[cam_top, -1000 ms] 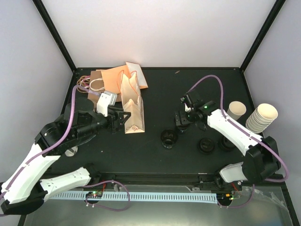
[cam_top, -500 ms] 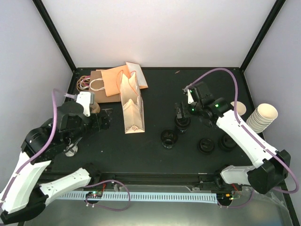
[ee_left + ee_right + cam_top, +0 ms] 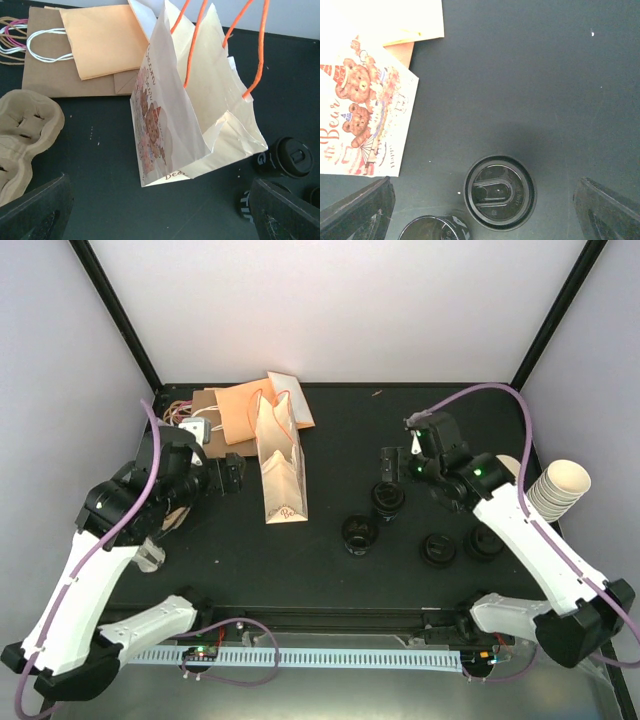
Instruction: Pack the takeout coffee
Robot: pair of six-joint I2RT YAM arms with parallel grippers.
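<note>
I need to move my left gripper outward and across next, onto that side's rim [image 3: 260,433] [image 3: 183,82].
The takeout coffee is the black lidded cup below my right gripper; a single cream paper cup [image 3: 511,462] peeks out behind my right arm at the table's right side. A cream bear-print paper bag [image 3: 278,465] with orange handles [image 3: 190,110] stands open left of centre. My left gripper [image 3: 232,472] is open just left of the bag and touches nothing; in the left wrist view [image 3: 160,220] the bag shows between its fingers. My right gripper [image 3: 388,466] is open and hovers over a black lidded cup [image 3: 500,192], which sits between its fingers [image 3: 357,210] without contact.
Other black cups [image 3: 358,532] [image 3: 437,548] [image 3: 483,543] stand in the middle right. A tall stack of cream cups [image 3: 558,490] is at the right edge. Flat paper bags [image 3: 235,410] lie at the back left, with a cardboard cup carrier [image 3: 20,135] near the left arm.
My left gripper has let go of the bag's side, opened wide and drawn back to the left. My right arm has lifted and shifted slightly back and right above the lidded cup.
</note>
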